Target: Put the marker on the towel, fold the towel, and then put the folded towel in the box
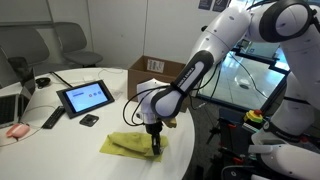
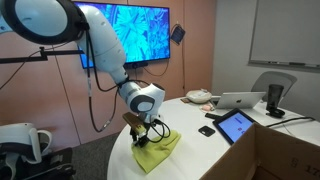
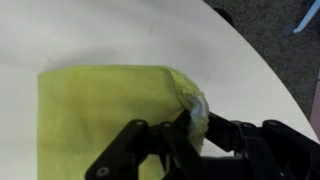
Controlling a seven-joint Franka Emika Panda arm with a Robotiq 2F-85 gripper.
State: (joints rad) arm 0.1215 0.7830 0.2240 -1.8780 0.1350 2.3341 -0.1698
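My gripper moves slightly down toward the table next and opens at the towel's rounded fold (image 1: 156, 150) (image 3: 196, 117), because the rest of the doubled cloth already lies flat.
The yellow-green towel (image 1: 128, 145) (image 2: 160, 150) lies on the round white table near its edge. In the wrist view the towel (image 3: 100, 110) looks doubled over, with a rounded fold at its right side. My gripper (image 3: 190, 120) (image 1: 154, 143) (image 2: 139, 134) is shut on that folded edge, and a bit of cloth bulges between the black fingers (image 3: 140, 140). The brown cardboard box (image 1: 160, 70) stands open at the back of the table, behind the arm. Markers lie on the whiteboard tray; I can see them in the second exterior view.
A black-framed tablet (image 1: 85, 97) (image 2: 237, 125) stands near the table's middle. A small dark object (image 1: 90, 120), a remote (image 1: 52, 118) and a laptop (image 2: 245, 100) lie further off. The table edge (image 3: 265, 85) runs close to the towel's right side.
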